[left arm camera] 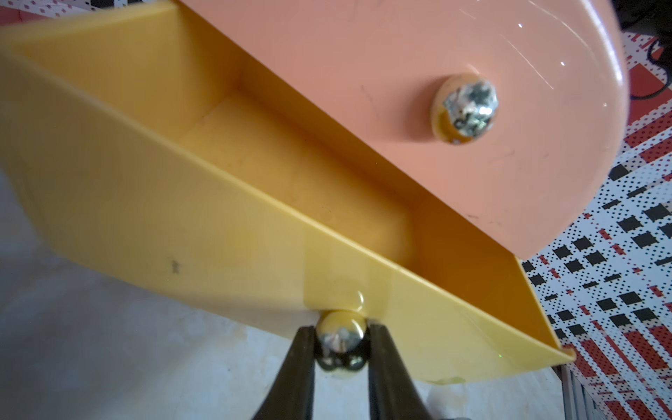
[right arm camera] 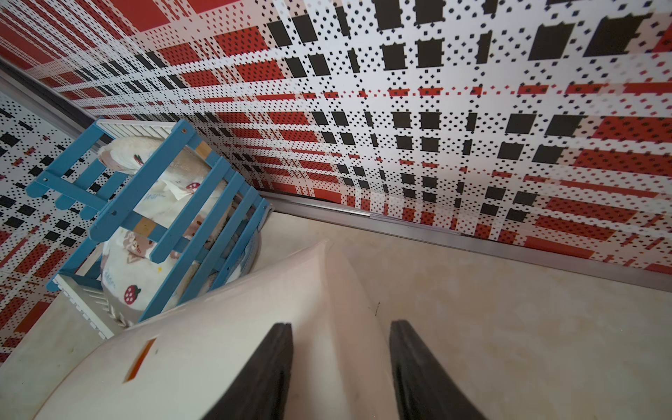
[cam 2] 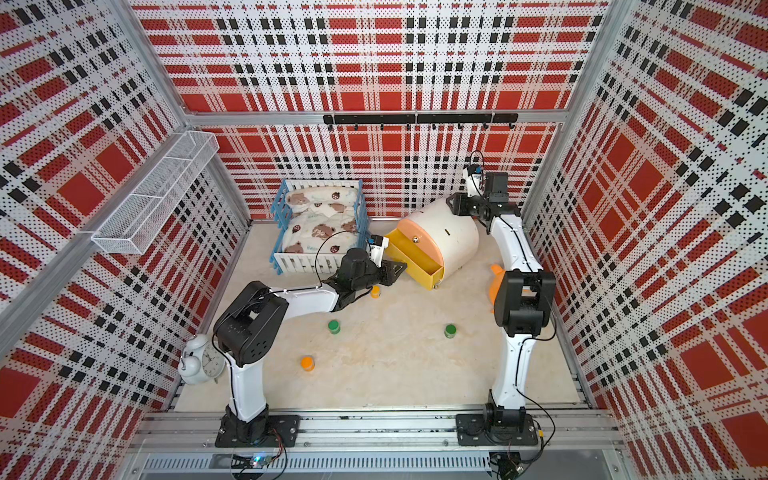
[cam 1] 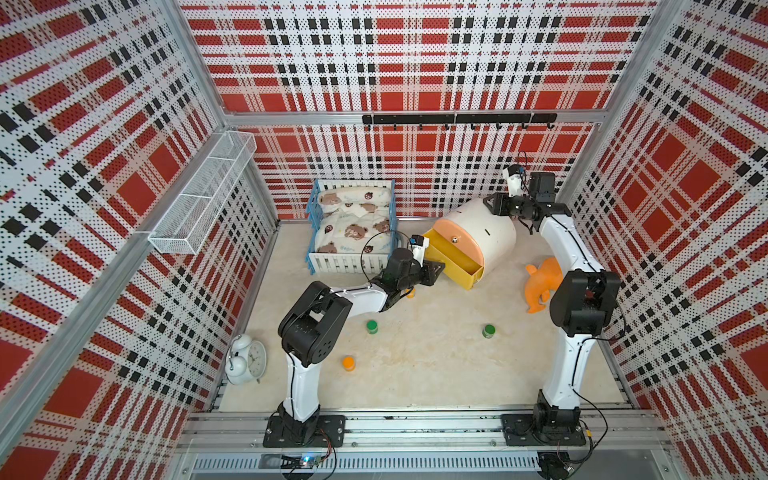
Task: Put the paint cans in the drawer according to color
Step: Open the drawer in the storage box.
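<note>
I will pull my left gripper back with the drawer's metal knob point(left arm camera: 340, 336), away from the peach drawer front, to widen the still narrow opening, then release it.
The yellow drawer point(cam 1: 457, 259) point(left arm camera: 182, 203) stands pulled out of the white cabinet point(cam 1: 492, 237), and its inside shows nothing in it. My left gripper point(left arm camera: 341, 342) point(cam 1: 436, 268) is shut on the drawer's metal knob point(left arm camera: 340, 336). Above it, the peach drawer front point(left arm camera: 436, 91) stays closed. On the floor stand two green paint cans point(cam 1: 372, 326) point(cam 1: 488, 330) and an orange one point(cam 1: 348, 362). Another orange can point(cam 2: 375, 291) peeks out from under my left arm. My right gripper point(right arm camera: 342, 323) point(cam 1: 492, 203) has its jaws apart astride the cabinet's rear edge.
An orange soft toy point(cam 1: 540, 284) lies right of the cabinet. A blue crib with bedding point(cam 1: 353, 220) stands at the back, close to the drawer. A white alarm clock point(cam 1: 245, 359) sits front left. A wire basket point(cam 1: 203, 199) and a hook rail point(cam 1: 457, 119) hang on the walls.
</note>
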Controlling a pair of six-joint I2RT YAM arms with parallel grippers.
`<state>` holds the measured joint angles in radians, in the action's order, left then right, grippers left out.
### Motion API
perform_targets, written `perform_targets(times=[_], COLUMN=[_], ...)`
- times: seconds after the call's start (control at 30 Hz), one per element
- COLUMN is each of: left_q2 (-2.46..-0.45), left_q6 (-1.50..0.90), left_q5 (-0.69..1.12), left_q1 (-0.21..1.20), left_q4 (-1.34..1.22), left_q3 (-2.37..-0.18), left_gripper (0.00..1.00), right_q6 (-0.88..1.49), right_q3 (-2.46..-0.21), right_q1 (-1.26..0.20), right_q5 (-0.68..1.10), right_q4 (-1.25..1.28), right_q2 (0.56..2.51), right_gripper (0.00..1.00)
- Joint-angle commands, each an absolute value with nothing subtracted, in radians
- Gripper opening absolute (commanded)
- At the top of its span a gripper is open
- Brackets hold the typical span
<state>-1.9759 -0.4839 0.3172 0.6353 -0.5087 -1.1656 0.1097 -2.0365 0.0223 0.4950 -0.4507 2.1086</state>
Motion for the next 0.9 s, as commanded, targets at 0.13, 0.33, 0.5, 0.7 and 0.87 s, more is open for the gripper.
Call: perform_targets(times=[0.13,0.33,0.5,0.7,0.87], left_q2=[-1.933,-1.923,-1.945,-1.897,-1.87], left_q6=[-0.466,-0.469,-0.482,-0.489,-0.497], left_q5=[0.324,0.317,0.318,0.309,0.287], left_q1=[0.62,0.671,0.713,0.731,0.748], left_q4=[-0.446,-0.442,-0.442,-0.441,-0.442], left_q3=[-1.119,-1.132,-1.152,-1.112,-1.075], left_gripper=[0.13,0.14,0.14,0.14,0.14], right_q6=[0.098,0.056,0.003,-0.013,-0.016], right_q3=[-2.01,-1.983,-1.912,-1.847,-1.732], right_q1=[0.023,-0.008,-0.069,-0.121,-0.159], right_q5=[0.474,0.42,0.342,0.316,0.275], right_q4=[-0.531,-0.57,-0.594,-0.637,-0.636], right_q2=[2.107,2.006,1.896,1.817,1.749], right_gripper=[0.5,0.52,0.57,0.57,0.57])
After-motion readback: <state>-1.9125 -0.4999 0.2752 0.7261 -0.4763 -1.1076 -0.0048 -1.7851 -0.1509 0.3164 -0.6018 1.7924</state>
